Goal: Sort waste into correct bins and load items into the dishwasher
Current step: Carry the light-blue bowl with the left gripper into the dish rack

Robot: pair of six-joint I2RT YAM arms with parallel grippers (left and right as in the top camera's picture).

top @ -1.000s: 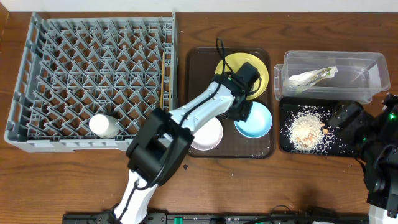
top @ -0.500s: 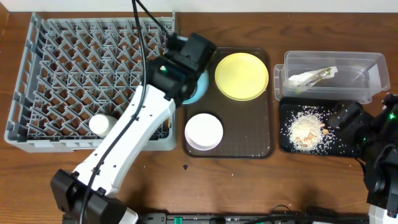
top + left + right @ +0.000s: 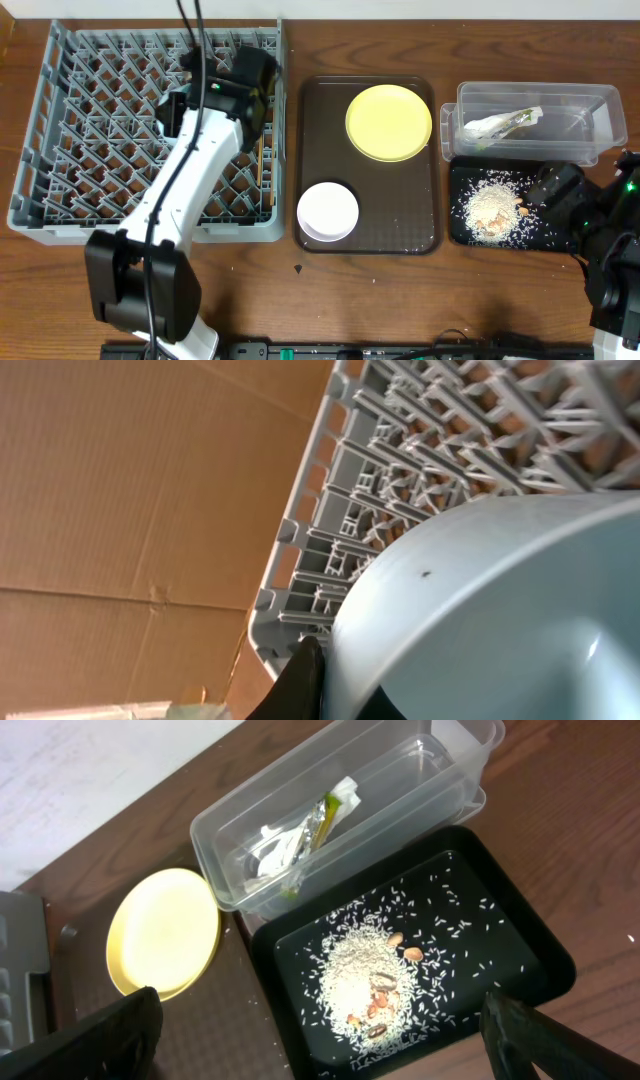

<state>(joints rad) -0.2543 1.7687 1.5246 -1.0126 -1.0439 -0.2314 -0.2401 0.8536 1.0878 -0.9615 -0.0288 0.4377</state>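
Note:
My left gripper moves toward the wooden stick next. Then it lowers the light blue bowl between the rack's empty wires beside it, below my gripper, to release the bowl's rim.
My left gripper (image 3: 238,82) is shut on the rim of the light blue bowl (image 3: 480,610) and holds it over the right rear part of the grey dish rack (image 3: 60,120); the arm hides the bowl from overhead. The rack's wall also shows in the left wrist view (image 3: 330,480). The yellow plate (image 3: 389,122) and the white bowl (image 3: 328,211) sit on the brown serving tray (image 3: 420,225). The clear tub (image 3: 585,100) holds the wrapper (image 3: 325,815) and the tissue (image 3: 272,845). Rice scraps (image 3: 365,980) lie in the black tray (image 3: 520,935). My right gripper (image 3: 320,1055) is open above that tray's right end. The cup is hidden.
A thin wooden stick (image 3: 264,178) lies along the rack's right wall. The left arm stretches across the rack from the table's front. The right arm's base stands at the right edge (image 3: 615,270). Brown cardboard lies behind the rack in the left wrist view (image 3: 130,510).
My left gripper has lifted the light blue bowl off the brown tray and carried it left over the rack. The right arm has not moved.

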